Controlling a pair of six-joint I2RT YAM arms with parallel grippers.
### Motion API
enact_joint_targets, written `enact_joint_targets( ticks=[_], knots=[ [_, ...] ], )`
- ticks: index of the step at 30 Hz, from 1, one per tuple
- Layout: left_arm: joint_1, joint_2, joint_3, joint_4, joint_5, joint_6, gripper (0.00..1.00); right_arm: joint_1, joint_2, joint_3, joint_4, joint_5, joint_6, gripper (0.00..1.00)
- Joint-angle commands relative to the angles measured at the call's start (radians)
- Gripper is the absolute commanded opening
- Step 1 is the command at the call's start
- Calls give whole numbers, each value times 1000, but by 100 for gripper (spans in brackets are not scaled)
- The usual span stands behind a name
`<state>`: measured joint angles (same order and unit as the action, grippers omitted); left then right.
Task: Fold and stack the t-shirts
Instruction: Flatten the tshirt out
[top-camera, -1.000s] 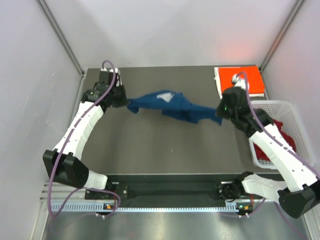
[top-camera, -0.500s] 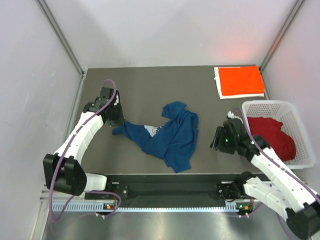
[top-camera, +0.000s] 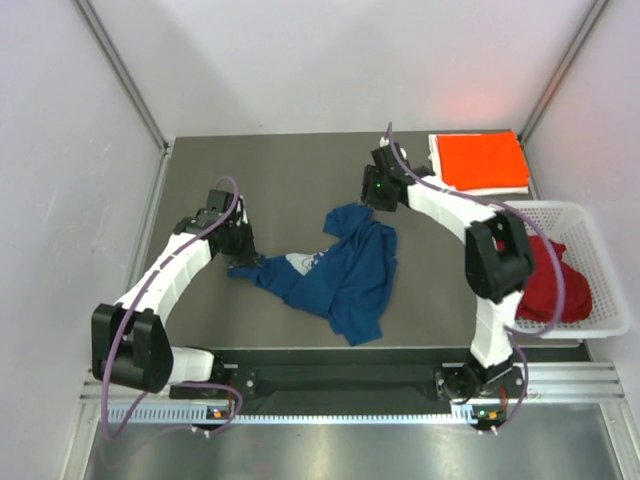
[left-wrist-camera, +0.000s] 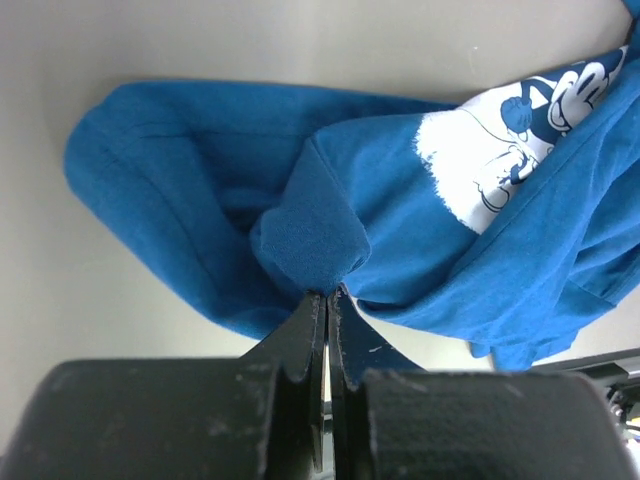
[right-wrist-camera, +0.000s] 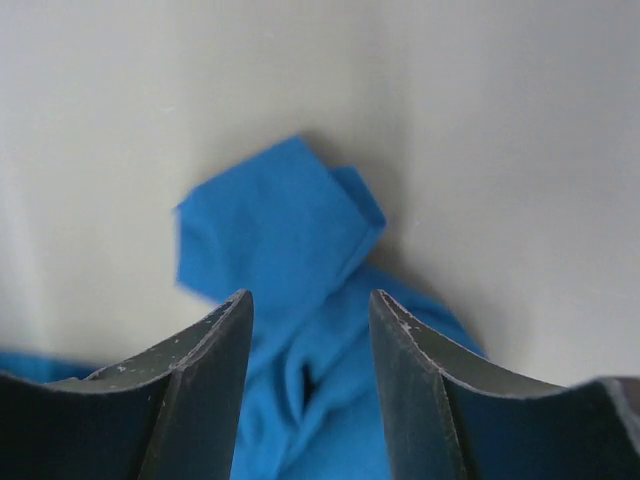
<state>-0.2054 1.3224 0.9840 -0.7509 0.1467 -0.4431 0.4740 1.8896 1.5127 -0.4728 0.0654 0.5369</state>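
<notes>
My left gripper is pinching the other end of the t-shirt, so next I will lower the open fingers of my right gripper around the navy t-shirt's far corner (top-camera: 361, 210) (right-wrist-camera: 358, 222) below and close them.
A navy blue t-shirt (top-camera: 345, 275) with a white chest print (left-wrist-camera: 480, 160) lies crumpled in the middle of the table. My left gripper (top-camera: 243, 262) is shut on a pinched fold at its left end (left-wrist-camera: 325, 293). My right gripper (top-camera: 365, 200) hovers open just above the shirt's far corner (right-wrist-camera: 270, 230), with nothing between its fingers. A folded orange-red t-shirt (top-camera: 483, 160) lies flat at the back right. A dark red t-shirt (top-camera: 548, 278) sits bunched in the basket.
The white lattice basket (top-camera: 560, 208) stands at the right edge, with the right arm's links reaching past its near left corner. Grey walls close in the table on the left, right and back.
The right gripper let go of the blue shirt, which dropped from a stretched hold into a heap. The right arm then swung from beside the basket to the shirt's far corner. The left gripper moved nearer.
</notes>
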Motion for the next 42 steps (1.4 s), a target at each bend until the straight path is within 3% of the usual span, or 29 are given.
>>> enact_joint_targets(
  ticks=[1, 8, 11, 12, 14, 17, 20, 21, 25, 28, 31, 35, 40, 42],
  knots=[
    [0, -22, -30, 71, 47, -16, 0, -23, 118, 66, -35, -18, 151, 50],
    [1, -6, -38, 87, 54, -6, 0, -31, 198, 40, 48, -12, 301, 46],
    [0, -2, -38, 94, 39, -8, 0, -35, 177, 11, 101, 46, 305, 24],
    [1, -2, -36, 100, 31, -8, 0, -38, 155, 11, 111, 63, 301, 9],
    [3, 9, -13, 105, -24, -22, 0, -67, 131, 56, 129, 88, 266, 0],
    [4, 43, 143, 82, -188, -46, 0, -129, 63, 200, 83, 65, 185, 0],
    [6, 93, 402, 19, -292, -45, 0, -166, -49, 382, -4, 105, 56, 0],
    [6, 106, 538, -2, -312, -43, 0, -170, -111, 426, -22, 120, 25, 0],
    [8, 147, 769, -108, -366, -36, 0, -192, -283, 511, -84, 133, -80, 0],
    [8, 129, 799, -154, -316, -42, 0, -192, -446, 405, -118, 160, -78, 0],
    [9, 72, 682, -165, -277, -46, 0, -190, -598, 212, -214, 183, -29, 0],
    [27, 24, 483, -143, -265, -26, 0, -190, -814, -235, -253, 177, 34, 0],
    [35, 5, 375, -159, -272, 11, 0, -187, -1041, -587, -300, 42, 89, 0],
    [35, -41, 268, -134, -250, 10, 0, -186, -1125, -713, -317, 30, 116, 0]
  ],
)
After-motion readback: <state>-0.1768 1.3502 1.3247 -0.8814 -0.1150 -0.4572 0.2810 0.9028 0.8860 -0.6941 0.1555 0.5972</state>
